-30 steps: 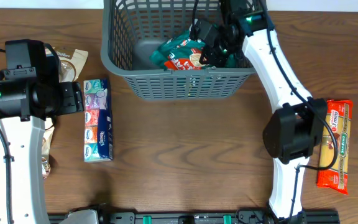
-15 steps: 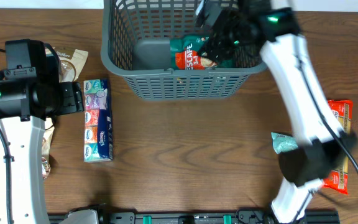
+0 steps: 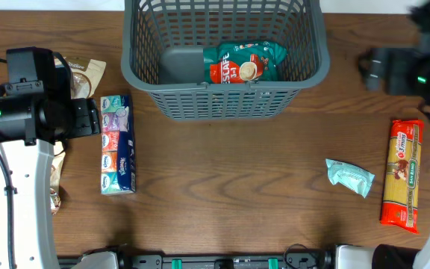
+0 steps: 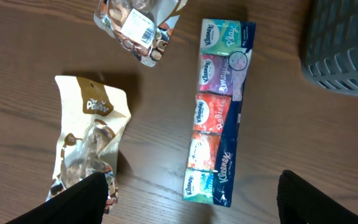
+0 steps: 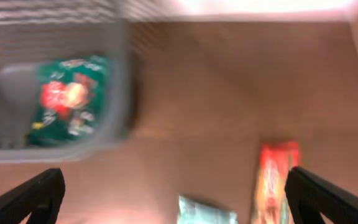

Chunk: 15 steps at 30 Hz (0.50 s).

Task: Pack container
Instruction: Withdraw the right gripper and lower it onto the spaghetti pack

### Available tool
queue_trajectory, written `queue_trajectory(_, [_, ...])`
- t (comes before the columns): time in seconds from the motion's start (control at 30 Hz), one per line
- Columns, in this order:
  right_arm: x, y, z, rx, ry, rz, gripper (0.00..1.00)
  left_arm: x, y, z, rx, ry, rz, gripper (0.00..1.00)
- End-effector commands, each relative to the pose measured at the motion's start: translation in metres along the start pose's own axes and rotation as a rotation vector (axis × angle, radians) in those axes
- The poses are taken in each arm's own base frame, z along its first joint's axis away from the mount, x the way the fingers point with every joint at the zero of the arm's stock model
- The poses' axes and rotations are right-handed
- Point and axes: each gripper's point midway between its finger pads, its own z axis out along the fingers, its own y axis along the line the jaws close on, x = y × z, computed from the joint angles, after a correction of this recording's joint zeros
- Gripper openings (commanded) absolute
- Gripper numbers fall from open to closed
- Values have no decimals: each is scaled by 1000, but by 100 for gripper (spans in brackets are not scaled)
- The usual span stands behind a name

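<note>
I will next move my right gripper back and down onto the middle of the orange pasta packet (image 3: 402,172) and close it across the packet's narrow width, because the packet is still outside the basket.
The container (image 3: 230,103), a big dark grey slotted basket, stands at the back centre of the table. A green and red packet (image 3: 245,63) lies flat inside it. My right gripper (image 5: 178,202) is open and empty, blurred, off to the right of the basket above bare table; the basket wall (image 5: 120,93) and the green packet (image 5: 67,102) show at the upper left of its view. My left gripper (image 4: 191,205) is open and empty just left of the far half of a long Kleenex tissue pack (image 4: 219,106). A basket corner (image 4: 347,43) shows at my left wrist view's upper right.
The tissue pack (image 3: 116,143) lies left of the basket. Two brown snack bags (image 4: 89,143) (image 4: 138,25) lie beside it. An orange pasta packet (image 3: 403,172) lies at the right edge, and a small pale teal packet (image 3: 349,177) sits left of it.
My right gripper opened, let the green packet go inside the basket, then swung up and away to the right. The left arm has not moved.
</note>
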Motion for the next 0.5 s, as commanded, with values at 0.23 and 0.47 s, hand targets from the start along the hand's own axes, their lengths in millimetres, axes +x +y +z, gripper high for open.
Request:
queue_trajectory(0.23, [86,-86,-11,220,264,327,99,-1,1,0,-1,-2,-32,77])
queue_trajectory(0.47, [160,-118,38,219,458,443,99,-1,-2,0,17,-3,-32,77])
